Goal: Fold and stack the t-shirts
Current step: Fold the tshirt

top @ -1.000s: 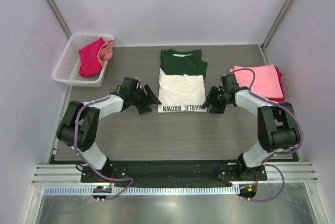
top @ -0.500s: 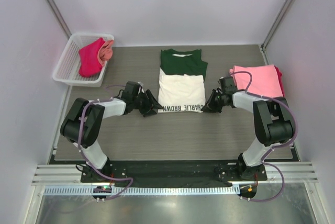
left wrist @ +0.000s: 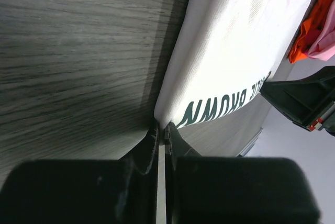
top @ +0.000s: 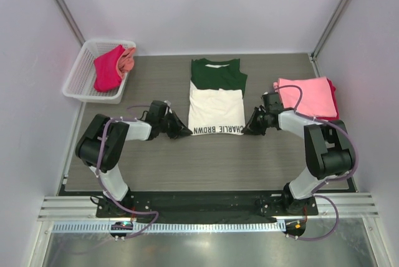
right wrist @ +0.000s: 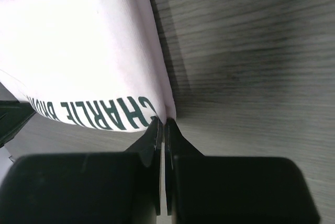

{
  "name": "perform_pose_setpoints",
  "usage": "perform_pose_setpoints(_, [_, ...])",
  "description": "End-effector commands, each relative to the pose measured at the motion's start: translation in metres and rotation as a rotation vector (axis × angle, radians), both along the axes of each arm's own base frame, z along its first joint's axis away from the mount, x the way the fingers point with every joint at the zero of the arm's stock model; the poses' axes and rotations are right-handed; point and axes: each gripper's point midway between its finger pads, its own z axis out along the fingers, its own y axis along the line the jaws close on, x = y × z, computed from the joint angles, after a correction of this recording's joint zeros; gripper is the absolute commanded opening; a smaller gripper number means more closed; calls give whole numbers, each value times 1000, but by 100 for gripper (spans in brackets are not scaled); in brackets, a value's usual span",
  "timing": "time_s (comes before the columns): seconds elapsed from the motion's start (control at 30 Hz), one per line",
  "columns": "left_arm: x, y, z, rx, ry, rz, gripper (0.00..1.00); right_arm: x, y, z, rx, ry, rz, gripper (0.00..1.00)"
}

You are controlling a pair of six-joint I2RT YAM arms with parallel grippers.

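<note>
The cream part still lies flat, so my right gripper should lift the cloth edge outward, then lower it onto the dark green top (top: pixel 234 75).
The cream t-shirt (top: pixel 216 108) with dark green top and CHARLIE BROWN print lies partly folded flat on the table's middle. My left gripper (top: pixel 184 132) is low at its near left corner, jaws pinched shut on the hem (left wrist: pixel 166 114). My right gripper (top: pixel 247 130) is at the near right corner, also shut on the cloth edge (right wrist: pixel 168 110). Folded pink and red t-shirts (top: pixel 308 97) are stacked at the right. A magenta and an orange t-shirt (top: pixel 109 70) lie crumpled in the basket.
The white mesh basket (top: pixel 76 85) stands at the back left by the wall. Dark wood tabletop (top: pixel 218 161) stretches between the shirt and the arm bases. A metal frame post (top: pixel 330 11) rises at the back right.
Both grippers dropped to the table, slid inward to the shirt's near corners and closed on the hem. The shirt itself has not moved.
</note>
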Motion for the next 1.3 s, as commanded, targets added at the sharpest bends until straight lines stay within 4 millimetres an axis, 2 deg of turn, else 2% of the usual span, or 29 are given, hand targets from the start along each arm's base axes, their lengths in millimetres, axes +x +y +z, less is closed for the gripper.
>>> perform_pose_setpoints(0.0, [-1, 4, 3, 19, -37, 12, 0, -2, -6, 16, -36, -56, -2, 1])
perform_pose_setpoints(0.1, [-10, 6, 14, 5, -52, 0, 0, -14, -10, 22, -44, -59, 5, 1])
perform_pose_setpoints(0.13, [-16, 6, 14, 7, -46, -7, 0, -16, -11, 30, -41, -81, 4, 1])
perform_pose_setpoints(0.17, [-18, 6, 23, 1, -66, -10, 0, -20, -11, 33, -41, -86, 6, 1])
perform_pose_setpoints(0.23, [-33, 3, 25, 2, -60, -36, 0, -33, -11, 35, -34, -80, 15, 1])
perform_pose_setpoints(0.27, [-38, 1, 35, -7, -80, -41, 0, -36, -12, 45, -26, -111, 16, 1])
perform_pose_setpoints(0.3, [-43, -1, 40, -16, -82, -43, 0, -46, -13, 45, -25, -97, 18, 1])
perform_pose_setpoints(0.33, [-56, -5, 40, -18, -74, -59, 0, -51, -14, 48, -24, -102, 21, 1])
perform_pose_setpoints(0.37, [-64, -6, 43, -23, -70, -67, 0, -55, -14, 62, -17, -146, 22, 1])
perform_pose_setpoints(0.4, [-69, -10, 60, -47, -107, -76, 0, -66, -17, 62, -23, -127, 21, 1])
perform_pose_setpoints(0.47, [-86, -10, 68, -54, -98, -82, 0, -72, -21, 75, -34, -163, 18, 1])
perform_pose_setpoints(0.5, [-91, -9, 84, -75, -135, -78, 0, -78, -23, 89, -34, -193, 13, 1])
perform_pose_setpoints(0.57, [-100, -4, 96, -79, -134, -68, 0, -81, -27, 105, -46, -234, -1, 1])
perform_pose_setpoints(0.6, [-102, -3, 116, -106, -180, -66, 0, -81, -29, 123, -47, -271, -6, 1])
perform_pose_setpoints(0.67, [-104, 1, 128, -101, -189, -51, 0, -78, -32, 139, -63, -304, -17, 1])
perform_pose_setpoints(0.7, [-101, 1, 141, -111, -214, -44, 0, -71, -35, 155, -76, -339, -31, 1])
perform_pose_setpoints(0.77, [-99, 4, 150, -91, -231, -42, 0, -62, -37, 165, -92, -352, -34, 1])
perform_pose_setpoints(0.8, [-92, 4, 164, -92, -261, -35, 0, -54, -36, 180, -92, -383, -39, 1])
perform_pose_setpoints(0.87, [-83, 3, 164, -80, -251, -36, 0, -41, -35, 181, -104, -369, -39, 1])
perform_pose_setpoints(0.9, [-75, 2, 175, -94, -265, -33, 0, -32, -34, 193, -101, -396, -44, 1])
perform_pose_setpoints(0.93, [-70, 1, 176, -96, -263, -31, 0, -23, -33, 187, -109, -368, -42, 1])
perform_pose_setpoints(0.97, [-62, 0, 174, -87, -258, -31, 0, -12, -32, 197, -106, -397, -48, 1])
perform_pose_setpoints(1.0, [-54, -2, 182, -92, -274, -30, 0, -4, -33, 196, -111, -391, -53, 1])
perform_pose_setpoints(1.03, [-45, -1, 185, -90, -280, -17, 0, 6, -33, 188, -121, -368, -56, 1])
perform_pose_setpoints(1.07, [-36, -2, 178, -75, -263, -13, 0, 13, -34, 185, -128, -356, -62, 1])
perform_pose_setpoints(1.13, [-18, -1, 190, -75, -290, 2, 0, 31, -38, 191, -127, -377, -81, 1])
perform_pose_setpoints(1.17, [-7, -1, 180, -59, -267, 10, 0, 41, -39, 179, -130, -344, -83, 1])
perform_pose_setpoints(1.2, [3, -2, 190, -64, -288, 12, 0, 53, -39, 187, -121, -368, -91, 1])
perform_pose_setpoints(1.27, [22, 0, 189, -62, -282, 24, 0, 68, -41, 185, -113, -362, -97, 1])
